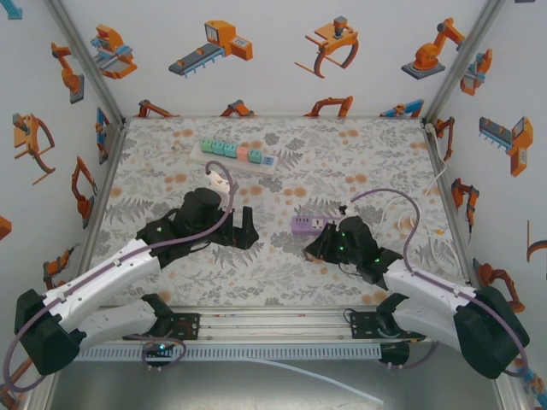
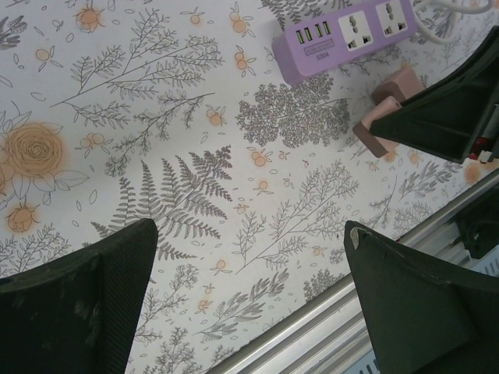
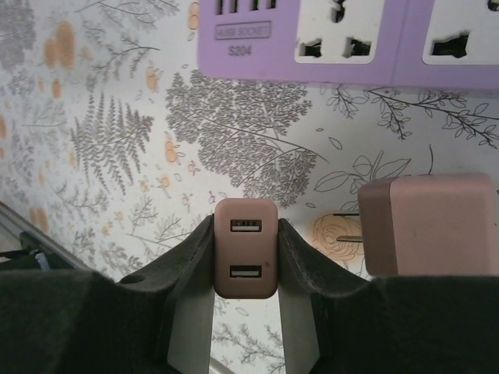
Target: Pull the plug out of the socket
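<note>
The dusty-pink plug (image 3: 245,261) is already apart from the purple socket strip, so the robot's right gripper will next lower it onto the table next to the second plug and let it go.
The purple socket strip (image 3: 335,39) lies flat on the flowered table, and the outlets I can see on it are empty. My right gripper (image 3: 245,234) is shut on a dusty-pink plug (image 3: 245,261) with two USB ports, held just in front of the strip and apart from it. In the top view the right gripper (image 1: 329,243) sits just below the strip (image 1: 308,224). My left gripper (image 1: 244,229) is open with nothing between its fingers (image 2: 117,280), hovering over bare table to the left of the strip (image 2: 351,35).
A second pink plug (image 3: 429,226) lies on the table right of the held one, its prongs pointing left. A white power strip with several coloured plugs (image 1: 238,155) lies at the back. The metal rail (image 2: 327,327) marks the near table edge.
</note>
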Available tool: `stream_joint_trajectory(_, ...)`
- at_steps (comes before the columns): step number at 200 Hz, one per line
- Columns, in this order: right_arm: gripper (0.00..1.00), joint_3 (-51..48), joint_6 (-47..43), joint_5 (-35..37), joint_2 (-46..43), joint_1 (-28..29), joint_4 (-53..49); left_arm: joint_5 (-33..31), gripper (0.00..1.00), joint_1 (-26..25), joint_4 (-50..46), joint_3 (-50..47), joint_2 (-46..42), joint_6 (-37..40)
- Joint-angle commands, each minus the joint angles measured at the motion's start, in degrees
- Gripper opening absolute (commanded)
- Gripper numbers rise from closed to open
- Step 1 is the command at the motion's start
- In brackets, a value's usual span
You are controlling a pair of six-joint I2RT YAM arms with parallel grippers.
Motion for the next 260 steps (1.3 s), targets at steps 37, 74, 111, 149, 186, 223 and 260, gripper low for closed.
stream_joint_trajectory(37,0.04,0.38,-0.37,1.32,12.61,1.54,12.92,-1.52,0.97,-0.24,1.56,-1.04,0.27,-0.71)
stream_joint_trajectory(74,0.24,1.68,0.29,2.67,14.57,1.81,9.72,-2.59,0.97,-0.32,1.69,-1.98,0.01,-1.34)
stream_joint_trajectory(111,0.33,2.63,-0.42,4.97,10.38,1.81,4.07,-5.80,0.97,-0.22,2.38,-1.65,-0.11,-1.42)
stream_joint_trajectory(149,0.45,4.25,-3.86,7.24,4.08,1.81,-2.09,-7.14,0.97,-0.22,3.04,-0.45,1.02,-1.71)
stream_joint_trajectory(186,0.54,5.96,-8.39,7.30,-0.13,1.76,-5.45,-6.79,0.97,-0.24,2.93,0.15,1.43,-1.98)
stream_joint_trajectory(223,0.54,12.91,-20.33,10.94,-4.79,1.80,-10.64,-8.29,0.97,-0.22,2.01,0.08,-2.45,-2.71)
stream_joint_trajectory(260,0.57,20.51,-48.75,13.63,-1.10,1.81,-5.24,-21.16,0.97,-0.18,-1.89,-1.14,-10.88,-6.73)
